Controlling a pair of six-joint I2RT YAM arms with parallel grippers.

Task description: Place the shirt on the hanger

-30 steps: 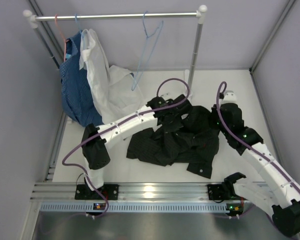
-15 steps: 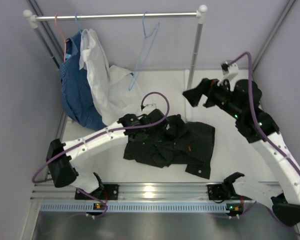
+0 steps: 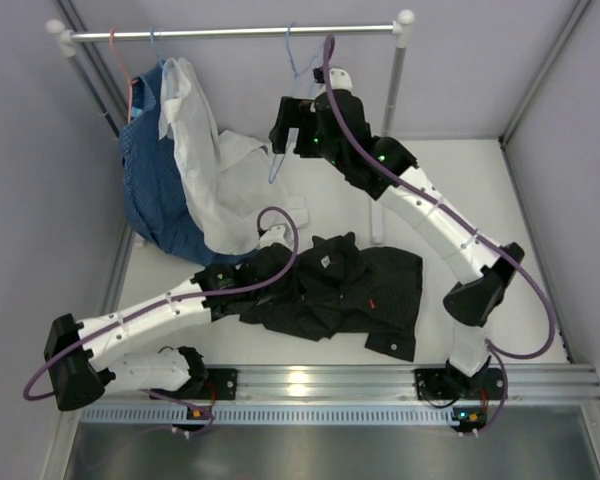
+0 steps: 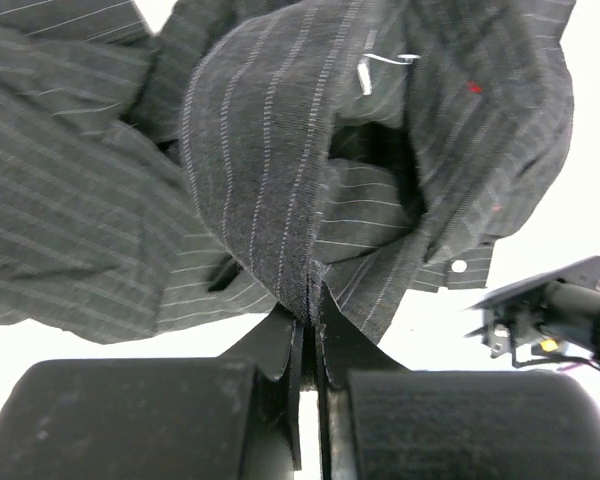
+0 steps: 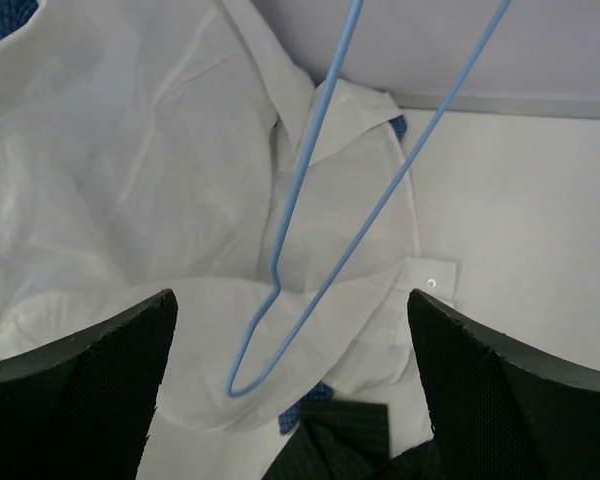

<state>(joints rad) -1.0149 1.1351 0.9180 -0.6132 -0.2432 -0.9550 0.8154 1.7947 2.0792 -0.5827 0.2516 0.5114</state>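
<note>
My right gripper shifts to the right in the top view next and closes on the hanger's kinked lower wire (image 3: pixel 279 157) (image 5: pixel 275 281), as the wire dangles within the gripper's open gap.
The black pinstriped shirt (image 3: pixel 355 290) lies crumpled on the white table. My left gripper (image 3: pixel 277 262) is at its left edge. In the left wrist view that gripper (image 4: pixel 308 320) is shut on a pinched fold of the shirt (image 4: pixel 260 150). The light-blue wire hanger (image 3: pixel 272 168) hangs bare from the rail. My right gripper (image 3: pixel 285 130) is raised beside it. In the right wrist view it (image 5: pixel 290 330) is open with nothing in it, and the hanger (image 5: pixel 317 140) dangles in line with the gap, beyond the fingertips (image 5: pixel 130 350).
A white shirt (image 3: pixel 215 170) and a blue patterned garment (image 3: pixel 150 190) hang at the left of the rail (image 3: pixel 230 33), by a red wire hanger (image 3: pixel 125 70). The rail's right post (image 3: pixel 388 110) stands behind the right arm. Grey walls close in both sides.
My right gripper let go of the shirt, opened and swung up and left to the hanger. My left arm drew the shirt towards the left and the near edge.
</note>
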